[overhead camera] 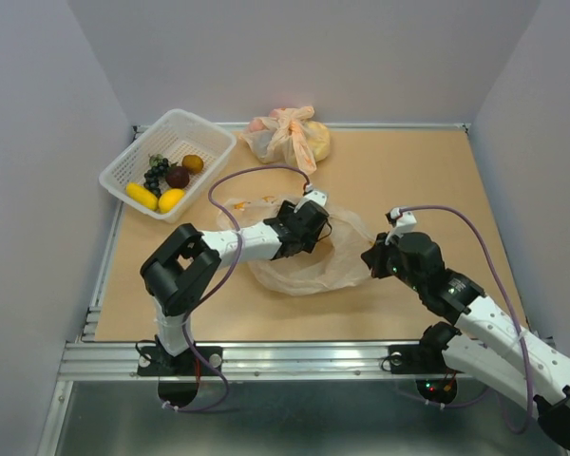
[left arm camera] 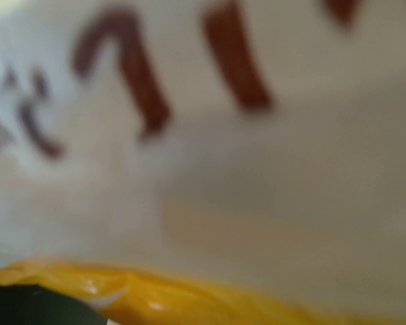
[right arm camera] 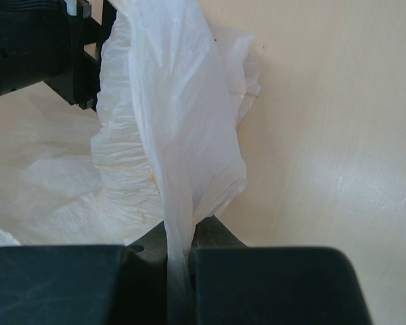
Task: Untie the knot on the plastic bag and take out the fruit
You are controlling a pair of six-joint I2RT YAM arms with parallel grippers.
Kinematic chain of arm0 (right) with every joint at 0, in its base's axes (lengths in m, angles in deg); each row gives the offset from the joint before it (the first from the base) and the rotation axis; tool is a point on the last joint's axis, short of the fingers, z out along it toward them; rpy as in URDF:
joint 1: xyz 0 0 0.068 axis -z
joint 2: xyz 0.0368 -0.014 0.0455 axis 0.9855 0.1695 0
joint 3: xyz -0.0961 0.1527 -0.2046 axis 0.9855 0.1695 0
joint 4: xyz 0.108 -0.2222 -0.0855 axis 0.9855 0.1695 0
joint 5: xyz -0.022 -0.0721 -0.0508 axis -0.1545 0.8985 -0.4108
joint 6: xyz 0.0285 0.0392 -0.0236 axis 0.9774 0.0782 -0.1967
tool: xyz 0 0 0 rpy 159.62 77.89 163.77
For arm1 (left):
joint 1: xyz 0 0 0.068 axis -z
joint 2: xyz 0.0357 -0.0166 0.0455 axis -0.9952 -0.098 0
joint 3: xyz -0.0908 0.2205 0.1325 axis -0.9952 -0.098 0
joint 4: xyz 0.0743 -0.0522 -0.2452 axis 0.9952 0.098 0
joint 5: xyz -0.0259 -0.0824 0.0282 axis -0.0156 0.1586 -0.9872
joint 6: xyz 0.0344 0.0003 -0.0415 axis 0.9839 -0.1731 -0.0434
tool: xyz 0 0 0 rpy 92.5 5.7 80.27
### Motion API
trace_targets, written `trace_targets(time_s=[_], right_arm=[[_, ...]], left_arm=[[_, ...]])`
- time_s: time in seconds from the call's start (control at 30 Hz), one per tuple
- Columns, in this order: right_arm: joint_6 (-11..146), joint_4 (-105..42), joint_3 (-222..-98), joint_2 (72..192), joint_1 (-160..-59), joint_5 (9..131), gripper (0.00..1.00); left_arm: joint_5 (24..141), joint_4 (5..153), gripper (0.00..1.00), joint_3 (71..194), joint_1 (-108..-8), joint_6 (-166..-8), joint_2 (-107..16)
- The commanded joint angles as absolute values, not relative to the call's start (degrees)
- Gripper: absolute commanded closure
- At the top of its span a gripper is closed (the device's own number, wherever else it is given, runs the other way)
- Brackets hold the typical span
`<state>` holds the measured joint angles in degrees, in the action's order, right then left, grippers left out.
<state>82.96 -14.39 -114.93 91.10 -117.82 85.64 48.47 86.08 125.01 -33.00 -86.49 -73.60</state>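
Note:
I need to lift my left gripper from the bag and over the white basket next, to let go where fruit already lies. The basket stands to the left in the top view.
The plastic bag (overhead camera: pixel 313 271) lies slack and open in the middle of the table; no knot shows on it. My left gripper (overhead camera: pixel 302 226) reaches into its mouth, and its fingers are hidden. The left wrist view is blurred: bag film (left arm camera: pixel 257 169) with red print fills it, and a glossy yellow thing (left arm camera: pixel 176 301) lies along the bottom edge. My right gripper (overhead camera: pixel 370 258) is shut on the bag's right edge (right arm camera: pixel 169 135), which is pinched between the fingers (right arm camera: pixel 179 254). The fruit in view lies in the basket: banana-like (overhead camera: pixel 141 196), lemon-like (overhead camera: pixel 171 199), grapes (overhead camera: pixel 156 173), plum (overhead camera: pixel 178 177), orange-like (overhead camera: pixel 193 163).
The white basket (overhead camera: pixel 205 125) stands at the back left. A second, knotted peach bag (overhead camera: pixel 290 138) with a yellow lump sits at the back centre. Grey walls enclose the table on three sides. The left arm's black wrist (right arm camera: pixel 34 47) shows in the right wrist view.

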Motion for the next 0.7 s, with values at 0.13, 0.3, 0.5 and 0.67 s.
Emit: trace_targets(time_s=[0.13, 0.3, 0.5, 0.67], right_arm=[[82.23, -14.77, -117.78, 91.33, -118.03, 85.72, 1.00], [82.14, -14.77, -117.78, 90.80, -118.03, 86.77, 1.00], [81.96, -14.77, -117.96, 91.06, -118.03, 88.09, 1.00], [81.96, -14.77, -117.96, 91.24, -118.03, 88.36, 1.00]], left_arm=[[52.23, 83.22, 0.49, 125.37, -32.96, -85.83, -74.91], [53.55, 83.30, 0.85, 123.00, -31.56, -86.18, -69.12], [55.84, 85.68, 0.99, 121.76, -26.91, -87.06, -59.54], [58.46, 89.81, 0.99, 124.74, -25.84, -89.08, -49.08]])
